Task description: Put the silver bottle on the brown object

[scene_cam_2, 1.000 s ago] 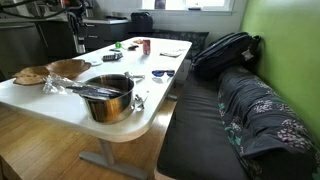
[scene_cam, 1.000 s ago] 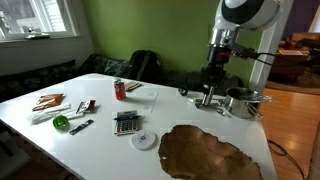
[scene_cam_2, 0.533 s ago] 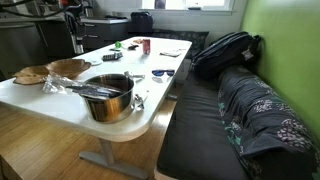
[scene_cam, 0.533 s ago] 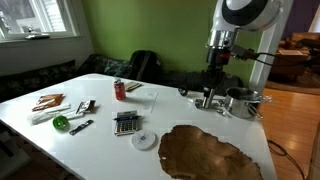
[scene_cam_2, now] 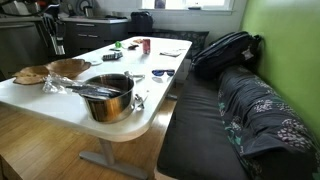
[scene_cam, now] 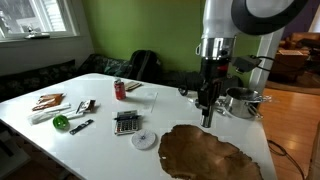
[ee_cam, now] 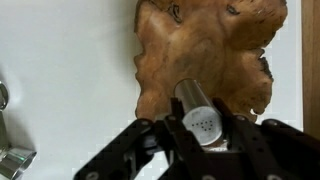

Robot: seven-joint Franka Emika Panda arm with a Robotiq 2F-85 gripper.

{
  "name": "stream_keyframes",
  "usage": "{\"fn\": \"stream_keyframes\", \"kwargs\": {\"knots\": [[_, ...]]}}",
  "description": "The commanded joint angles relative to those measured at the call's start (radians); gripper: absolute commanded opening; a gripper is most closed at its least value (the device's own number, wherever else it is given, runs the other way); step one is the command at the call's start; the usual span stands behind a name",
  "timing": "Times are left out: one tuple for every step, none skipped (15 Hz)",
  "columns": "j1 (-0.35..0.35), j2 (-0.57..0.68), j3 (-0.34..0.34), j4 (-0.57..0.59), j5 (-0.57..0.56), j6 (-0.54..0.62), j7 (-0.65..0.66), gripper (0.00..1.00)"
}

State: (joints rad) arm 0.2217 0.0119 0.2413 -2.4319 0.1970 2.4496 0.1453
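I should next lower the silver bottle (scene_cam: 207, 112) with my gripper onto the brown object (scene_cam: 207, 154), since the bottle is already over it.
My gripper (ee_cam: 203, 122) is shut on the silver bottle (ee_cam: 199, 109), a slim metal cylinder with a perforated cap. In the wrist view it hangs above the near edge of the brown object (ee_cam: 205, 48), a mottled wooden bowl with an irregular edge. In an exterior view the gripper (scene_cam: 207, 103) holds the bottle (scene_cam: 207, 112) upright, in the air, just behind the far edge of the brown bowl (scene_cam: 208, 152). In the other exterior view the brown bowl (scene_cam_2: 68, 68) lies at the table's left end and the gripper (scene_cam_2: 57, 40) is above it.
A steel pot (scene_cam: 241, 101) with handles stands at the table's right end, also in an exterior view (scene_cam_2: 110, 96). A red can (scene_cam: 120, 90), a calculator (scene_cam: 126, 122), a white disc (scene_cam: 144, 140), a green ball (scene_cam: 61, 122) and small items lie further left.
The gripper has carried the silver bottle from beside the pot toward the brown bowl. The arm now stands closer to the camera.
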Motion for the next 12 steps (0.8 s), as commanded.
{"fn": "stream_keyframes", "kwargs": {"knots": [[0.006,-0.001,-0.002,-0.004,0.000,0.007,0.000,0.36],[0.006,-0.001,-0.002,-0.005,0.000,0.010,0.000,0.36],[0.005,-0.001,-0.003,-0.005,0.000,0.012,0.000,0.36],[0.009,0.013,0.001,0.000,-0.006,0.026,-0.008,0.11],[0.021,0.036,0.012,-0.001,0.005,0.071,-0.004,0.11],[0.030,0.051,0.021,-0.003,0.004,0.094,0.011,0.11],[0.042,0.062,0.033,-0.011,-0.006,0.129,0.026,0.11],[0.051,0.075,0.040,-0.013,-0.015,0.150,0.039,0.11],[0.065,0.089,0.047,-0.020,-0.036,0.176,0.074,0.11],[0.074,0.104,0.050,-0.018,-0.049,0.186,0.093,0.11],[0.087,0.117,0.048,-0.021,-0.079,0.193,0.134,0.11],[0.099,0.126,0.040,-0.023,-0.119,0.194,0.177,0.11]]}}
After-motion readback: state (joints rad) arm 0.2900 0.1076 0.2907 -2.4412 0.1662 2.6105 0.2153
